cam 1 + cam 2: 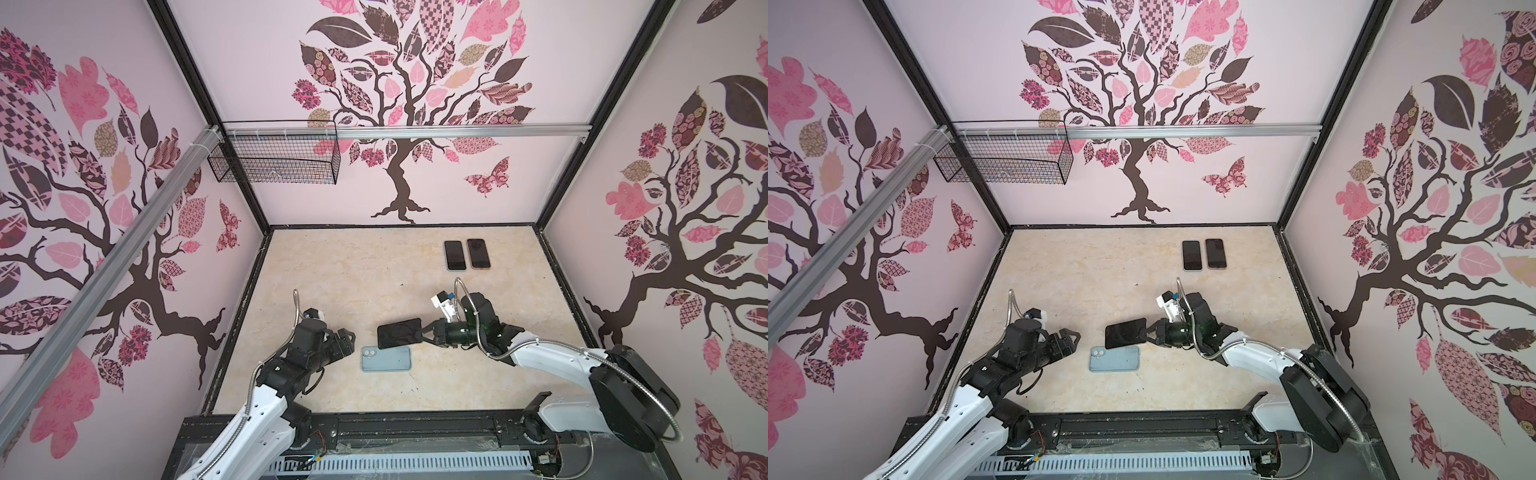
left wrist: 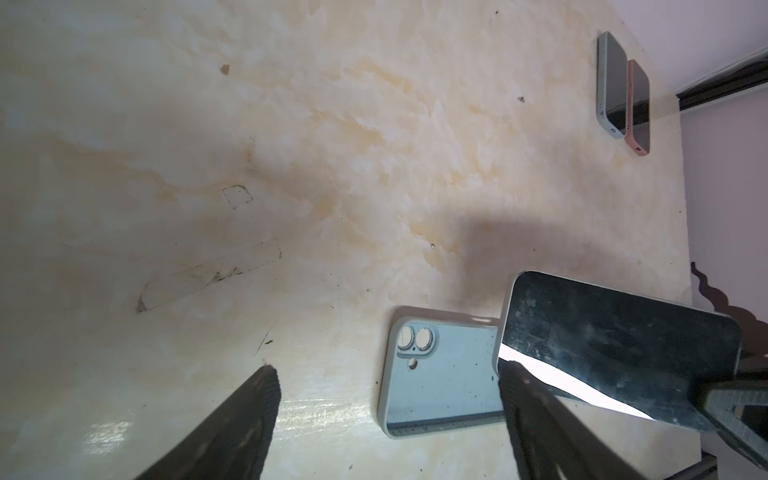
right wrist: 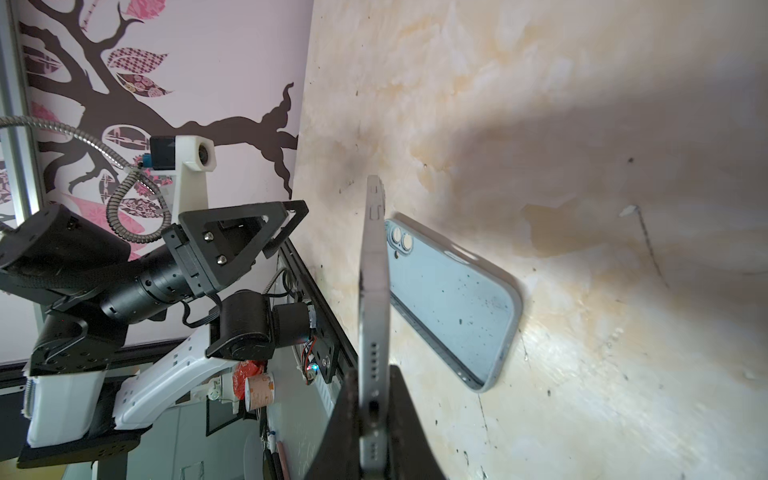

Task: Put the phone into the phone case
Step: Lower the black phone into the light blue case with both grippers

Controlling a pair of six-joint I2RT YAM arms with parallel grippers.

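The phone goes back and down with my right gripper next for release into the case's open hollow point(image 1: 387, 359) point(image 3: 456, 302), since it still hangs over the case's far edge.
A light blue phone case point(image 1: 386, 358) point(image 1: 1114, 358) lies flat on the marbled table, hollow side up, camera cut-out toward the left arm. The phone point(image 1: 399, 332) point(image 1: 1126, 332), dark screen up, hangs tilted just above the case's far edge. My right gripper point(image 1: 419, 332) point(image 1: 1148, 332) is shut on its short end. The right wrist view shows the phone point(image 3: 374, 291) edge-on between the right gripper's point(image 3: 373, 370) fingers, with the case point(image 3: 453, 303) beyond. My left gripper point(image 1: 347, 336) point(image 1: 1073, 337) point(image 2: 390, 365) stands open beside the case point(image 2: 440, 374), holding nothing, near the phone point(image 2: 615, 345).
Two more phones point(image 1: 455, 254) point(image 1: 478, 252) lie side by side at the back right of the table, one in a grey-green case point(image 2: 611, 83) and one in a pink case point(image 2: 638, 108). A wire basket point(image 1: 274, 153) hangs on the back wall's rail.
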